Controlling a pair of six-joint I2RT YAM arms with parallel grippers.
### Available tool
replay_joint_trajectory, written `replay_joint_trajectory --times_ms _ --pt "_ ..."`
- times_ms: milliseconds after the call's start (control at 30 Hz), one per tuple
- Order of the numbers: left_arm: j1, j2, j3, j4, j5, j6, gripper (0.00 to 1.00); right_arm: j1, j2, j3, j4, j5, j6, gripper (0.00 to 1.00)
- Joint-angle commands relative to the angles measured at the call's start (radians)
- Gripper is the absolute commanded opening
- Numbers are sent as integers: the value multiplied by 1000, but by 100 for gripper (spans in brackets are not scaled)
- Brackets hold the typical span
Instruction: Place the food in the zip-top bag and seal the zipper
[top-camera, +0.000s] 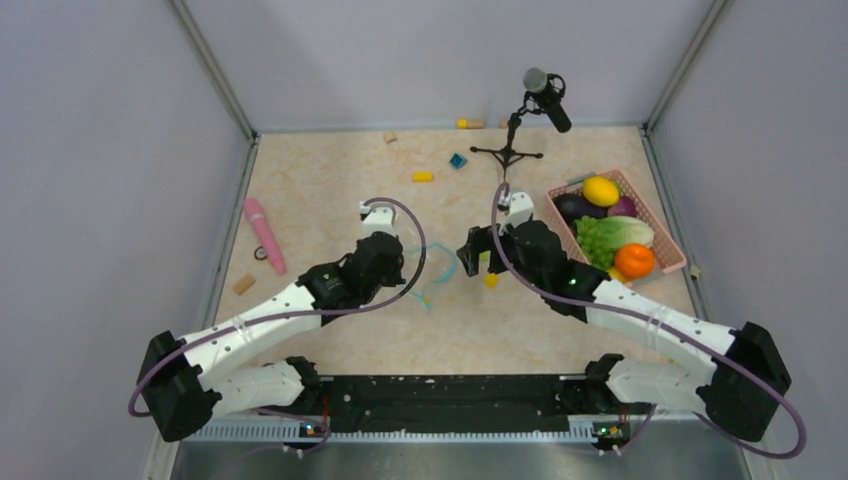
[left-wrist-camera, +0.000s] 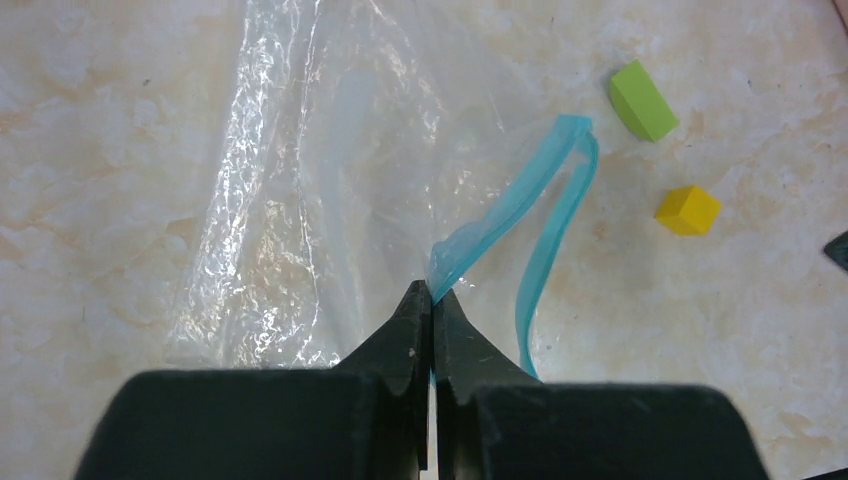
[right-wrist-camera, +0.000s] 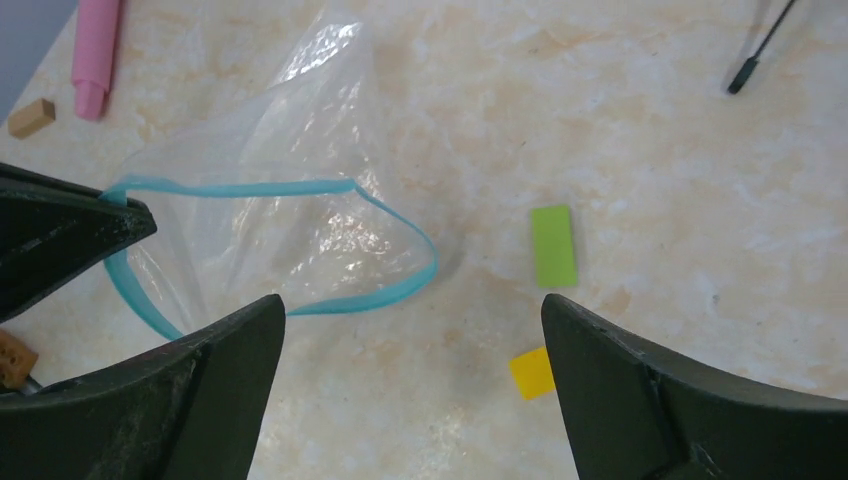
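My right gripper will move from the bag's opening over the pink basket, then down onto the green grapes by the lettuce, because the bag is empty.
The clear zip-top bag (left-wrist-camera: 300, 200) lies on the table between my grippers, and it also shows in the right wrist view (right-wrist-camera: 300, 200). Its teal zipper (left-wrist-camera: 520, 200) stands open in a loop (right-wrist-camera: 390, 290). My left gripper (left-wrist-camera: 432, 292) is shut on one lip of the zipper and shows in the top view (top-camera: 400, 270). My right gripper (right-wrist-camera: 411, 305) is open and empty just right of the bag mouth (top-camera: 478, 262). The food lies in the pink basket (top-camera: 668, 240): a yellow lemon (top-camera: 600, 190), a dark eggplant (top-camera: 575, 207), a magenta piece (top-camera: 622, 207) and an orange (top-camera: 634, 260).
A green block (right-wrist-camera: 553, 245) and a yellow block (right-wrist-camera: 530, 372) lie right of the bag mouth. A pink cylinder (top-camera: 264, 233) lies at the left. A microphone stand (top-camera: 508, 153) is at the back. A green lettuce (top-camera: 612, 235) is in the basket.
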Motion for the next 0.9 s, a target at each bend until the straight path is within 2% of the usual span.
replay_joint_trajectory --times_ms 0,100,200,300,400,533,700,867 --pt "30 17 65 72 27 35 0 -78 -120 74 -68 39 18 99" --pt "49 36 81 81 51 42 0 -183 -167 94 -178 129 59 99" --pt "62 55 85 116 84 52 0 -367 -166 125 -280 169 85 99" --pt "82 85 97 157 126 65 0 -596 -107 153 -330 139 116 99" --pt "104 124 119 173 169 70 0 -715 -1 199 -336 152 102 98" --pt "134 165 134 188 213 77 0 -744 159 320 -452 242 116 98" --pt "162 183 126 207 269 80 0 -743 227 293 -471 195 136 93" --pt "175 188 118 213 295 81 0 -744 257 255 -494 192 173 79"
